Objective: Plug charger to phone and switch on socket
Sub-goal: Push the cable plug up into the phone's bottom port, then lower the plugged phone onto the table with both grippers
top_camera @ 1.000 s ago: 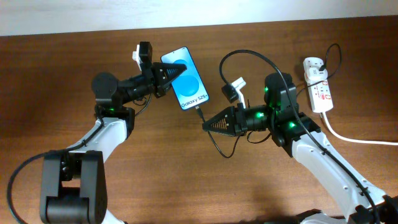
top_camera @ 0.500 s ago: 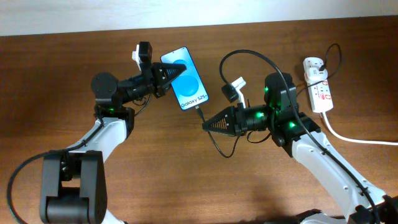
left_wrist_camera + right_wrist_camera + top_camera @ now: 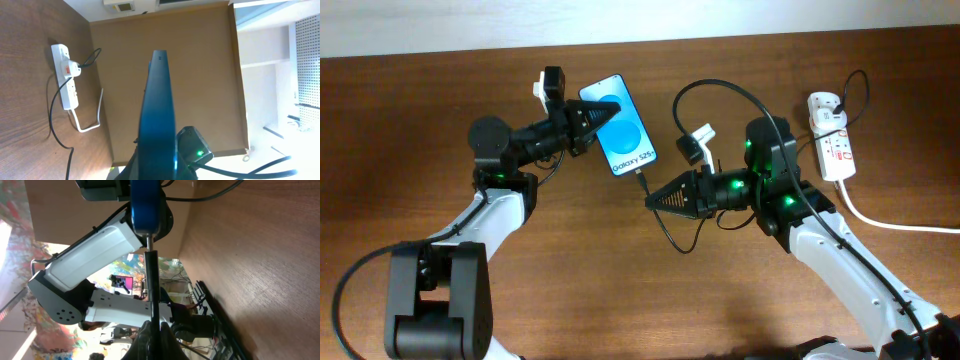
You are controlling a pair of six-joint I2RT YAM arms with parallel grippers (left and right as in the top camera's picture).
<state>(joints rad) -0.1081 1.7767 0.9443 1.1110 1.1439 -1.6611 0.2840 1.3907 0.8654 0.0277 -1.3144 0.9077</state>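
The phone (image 3: 623,137) still hangs above the table. My left gripper will lower, tilt downward and bring it onto the bare tabletop below to release it.
The phone (image 3: 623,137) with its blue screen is held off the table by my left gripper (image 3: 592,122), which is shut on its upper left edge. In the left wrist view the phone (image 3: 159,120) shows edge-on between the jaws. My right gripper (image 3: 652,198) is shut on the charger (image 3: 642,185) just behind its connector. In the right wrist view the charger (image 3: 151,290) runs straight up and its metal tip meets the bottom end of the phone (image 3: 146,205). The socket (image 3: 832,135) lies at the far right, with a plug in it.
The socket's thick white cord (image 3: 890,222) runs off to the right edge. The thin black cable loops between my right arm and the socket (image 3: 65,75). The table's back edge meets a pale wall.
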